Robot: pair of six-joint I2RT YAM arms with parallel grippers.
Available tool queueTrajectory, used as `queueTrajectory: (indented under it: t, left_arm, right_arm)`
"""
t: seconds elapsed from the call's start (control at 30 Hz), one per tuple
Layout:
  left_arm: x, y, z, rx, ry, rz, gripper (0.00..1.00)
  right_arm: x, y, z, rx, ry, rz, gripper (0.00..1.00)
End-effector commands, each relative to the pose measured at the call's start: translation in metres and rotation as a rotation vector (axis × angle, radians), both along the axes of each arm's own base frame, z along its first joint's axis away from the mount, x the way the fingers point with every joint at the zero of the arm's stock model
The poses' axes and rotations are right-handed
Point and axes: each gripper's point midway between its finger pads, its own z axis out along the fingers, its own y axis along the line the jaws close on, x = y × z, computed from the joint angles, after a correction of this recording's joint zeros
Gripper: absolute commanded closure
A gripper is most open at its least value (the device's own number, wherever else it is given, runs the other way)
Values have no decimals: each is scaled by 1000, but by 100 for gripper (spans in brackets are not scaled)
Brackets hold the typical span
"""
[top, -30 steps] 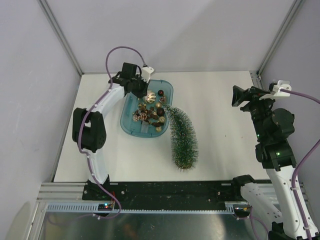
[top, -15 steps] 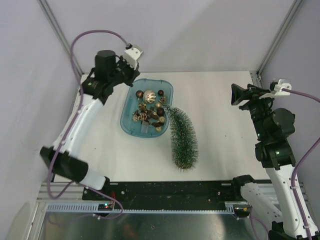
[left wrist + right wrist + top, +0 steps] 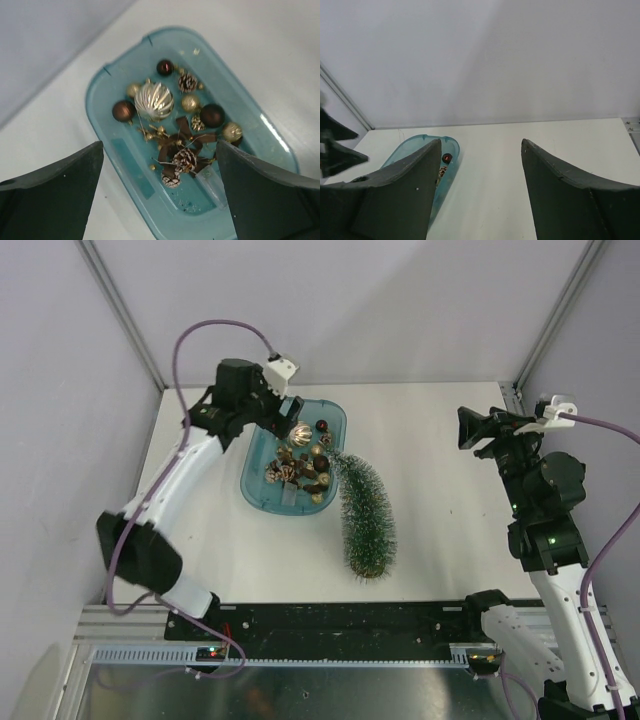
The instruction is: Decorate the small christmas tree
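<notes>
The robot should next lower its left gripper's open fingers into the tray [image 3: 258, 495] and close them on the thin light wire beside the silver ribbed ball, because the wire is below the gripper.
The small christmas tree [image 3: 365, 515] lies on its side on the white table, its tip touching the right rim of the teal tray [image 3: 258, 495] and its base toward the near edge. The tray holds a silver ribbed ball [image 3: 154, 100], brown and gold baubles [image 3: 212, 114] and frosted pinecones [image 3: 184, 159]. My left gripper [image 3: 281, 418] hovers over the tray's far left end. It is open wide [image 3: 160, 197], with nothing between its fingers. My right gripper [image 3: 474, 430] is held up at the far right, away from the tree. It is open and empty [image 3: 476, 195].
Grey walls with metal corner posts enclose the table on three sides. The tray's rim [image 3: 451, 150] shows past my right gripper's left finger. The left arm's purple cable [image 3: 215, 330] loops above the far left corner. Bare table lies between tree and right arm.
The left gripper was shut down at the silver ball, lifted back and away, and has come forward over the tray again, now open. The right arm barely moved.
</notes>
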Motion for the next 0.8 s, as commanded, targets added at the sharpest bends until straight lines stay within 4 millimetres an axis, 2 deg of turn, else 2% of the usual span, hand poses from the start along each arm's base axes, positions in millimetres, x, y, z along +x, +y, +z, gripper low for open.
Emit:
queueTrajectory:
  t: [0.0,0.2,0.4,0.5,0.7,0.77]
  left_arm:
    - [30,14,-52,58,108,64,1]
    - [59,17,-93,67,186,79,0]
    - [77,20,-124,78,228,98,0]
    - [80,17,-138,69,257,81,1]
    - [81,11,-169,73,310,33,15]
    - [84,9,-172,72,312,28,19]
  right_arm:
    - [-4,2,9,7,-32,12,30]
    - [-1,3,4,0,-14,12,30]
    - [3,5,-2,6,-9,20,31]
    - [4,6,-4,6,-6,24,31]
    - [3,6,-4,2,-15,25,31]
    - [2,6,-3,2,-19,25,31]
